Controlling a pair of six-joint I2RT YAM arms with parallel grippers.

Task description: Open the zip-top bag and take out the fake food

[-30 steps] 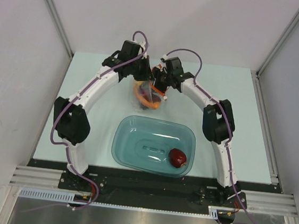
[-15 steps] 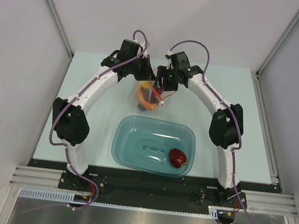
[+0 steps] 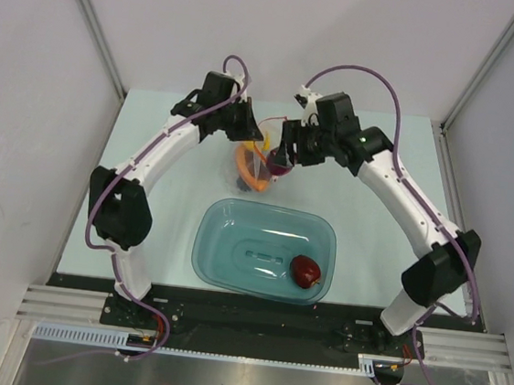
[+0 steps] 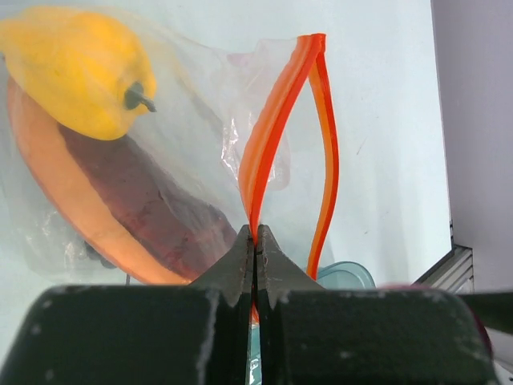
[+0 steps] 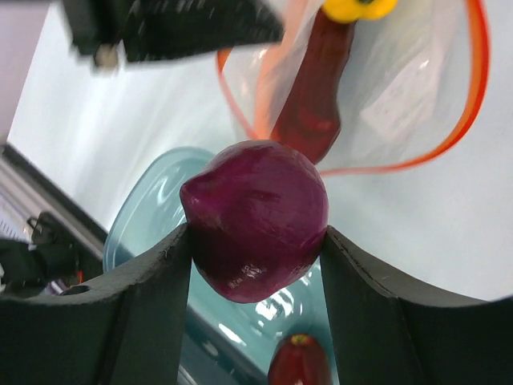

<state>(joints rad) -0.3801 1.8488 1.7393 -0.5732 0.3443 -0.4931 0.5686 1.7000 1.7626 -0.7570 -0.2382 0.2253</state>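
I next need to draw my right gripper back and lower the onion onto the tub's empty bottom beside the apple, which lies below and back, and release it there.
The clear zip-top bag hangs open at the back middle of the table. My left gripper is shut on its orange-red zip strip and holds the mouth up. Inside lie a yellow bell pepper and a long orange-and-maroon slice. My right gripper is shut on the pink-purple onion and holds it in the air just outside the bag's mouth; it also shows in the top view. A dark red apple lies in the teal tub. The berry cluster shows faintly at the bottom of the bag, under the slice.
The teal translucent tub sits near the table's front edge, below the bag. Grey walls close in the table on the left, back and right. A metal rail runs along the near edge by the arm bases.
My right arm has swung out to the right and pulled the onion out of the bag's mouth. The left gripper has kept its hold on the zip strip.
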